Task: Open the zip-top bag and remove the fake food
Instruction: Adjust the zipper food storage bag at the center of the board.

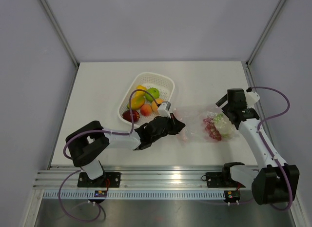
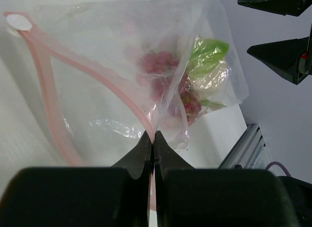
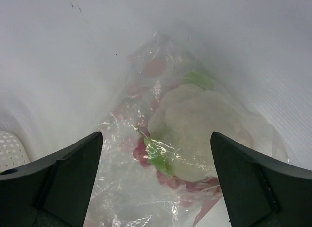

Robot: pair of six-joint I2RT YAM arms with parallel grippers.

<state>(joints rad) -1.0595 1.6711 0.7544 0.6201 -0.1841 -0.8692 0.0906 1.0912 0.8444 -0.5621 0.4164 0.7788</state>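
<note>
My right gripper moves down and slightly back onto the bag's plastic over the leafy piece (image 1: pixel 221 122) (image 3: pixel 177 138) next, because its open fingers still hover above the bag.
The clear zip-top bag (image 1: pixel 207 125) lies on the white table between the arms. In the left wrist view its pink zip strip (image 2: pixel 46 105) gapes open. My left gripper (image 2: pixel 152 136) is shut on the strip's near side, at the bag's left end (image 1: pixel 179 125). Inside the bag are a dark red piece (image 2: pixel 158 66) and a pale green-white leafy piece (image 2: pixel 207 66). My right gripper (image 3: pixel 156 154) is open, held just above the bag's closed end (image 1: pixel 227 113), straddling the leafy piece (image 3: pixel 195 119) and the red piece (image 3: pixel 141 151). Other fake food lies in the basket.
A white perforated basket (image 1: pixel 168 80) stands behind the left gripper with a green apple (image 1: pixel 153 93), yellow pieces (image 1: pixel 139 96), an orange (image 1: pixel 157 105) and a red apple (image 1: pixel 130 115). An aluminium rail (image 1: pixel 161 178) runs along the near edge. Grey walls surround the table.
</note>
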